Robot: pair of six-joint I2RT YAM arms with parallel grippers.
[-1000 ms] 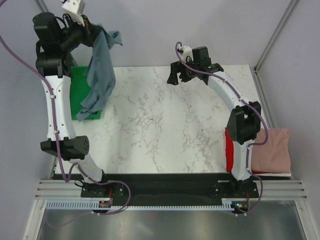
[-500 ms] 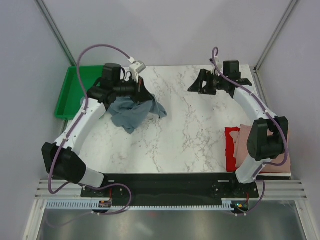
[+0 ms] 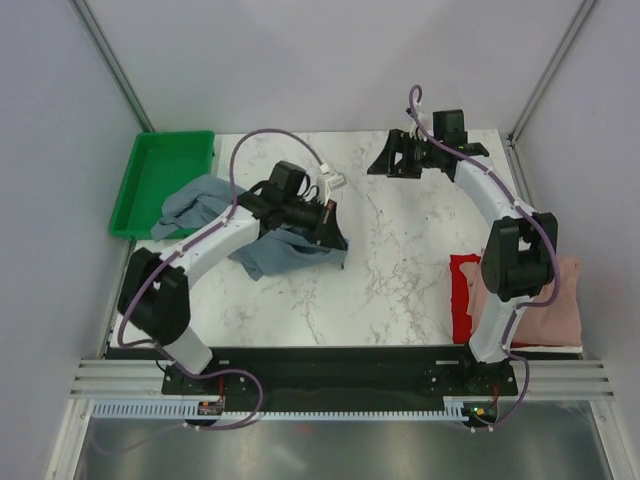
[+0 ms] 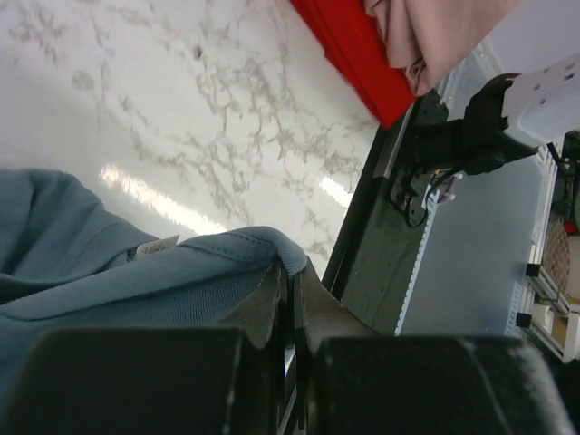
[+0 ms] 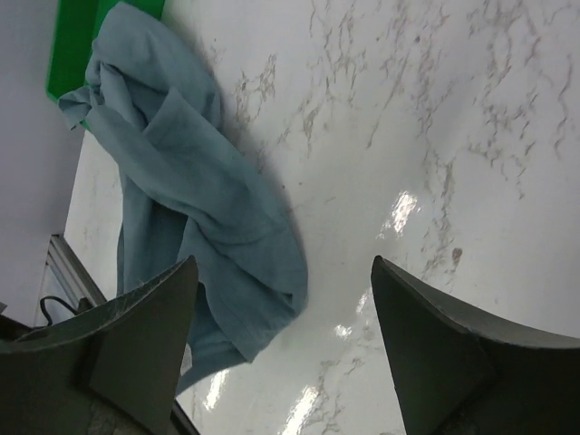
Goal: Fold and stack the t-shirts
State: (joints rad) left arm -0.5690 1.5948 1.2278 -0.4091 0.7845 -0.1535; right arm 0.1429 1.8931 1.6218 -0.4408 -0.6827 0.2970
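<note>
My left gripper lifts high and outward next, then lowers toward the table's back (image 3: 291,159), as the slate blue-grey t-shirt lies crumpled against the green tray.
The slate blue-grey t-shirt (image 3: 262,245) lies crumpled on the marble table, trailing left to the green tray. It also shows in the right wrist view (image 5: 199,213). My left gripper (image 3: 328,222) is shut on a hem of this shirt (image 4: 136,281) at its right end, low over the table. My right gripper (image 3: 383,160) is open and empty above the back of the table. The red t-shirt (image 3: 463,297) and the folded pink t-shirt (image 3: 555,300) lie at the right front edge, the pink on top; both show in the left wrist view, red (image 4: 358,50) and pink (image 4: 435,32).
A green plastic tray (image 3: 165,170) sits at the back left corner, with the blue shirt's end against its front rim. Metal frame posts stand at the back corners. A black base rail (image 3: 340,365) runs along the table's front edge.
My left arm swung down from high at the back left and drew the blue shirt rightwards onto the table. My right gripper shifted slightly right along the back.
</note>
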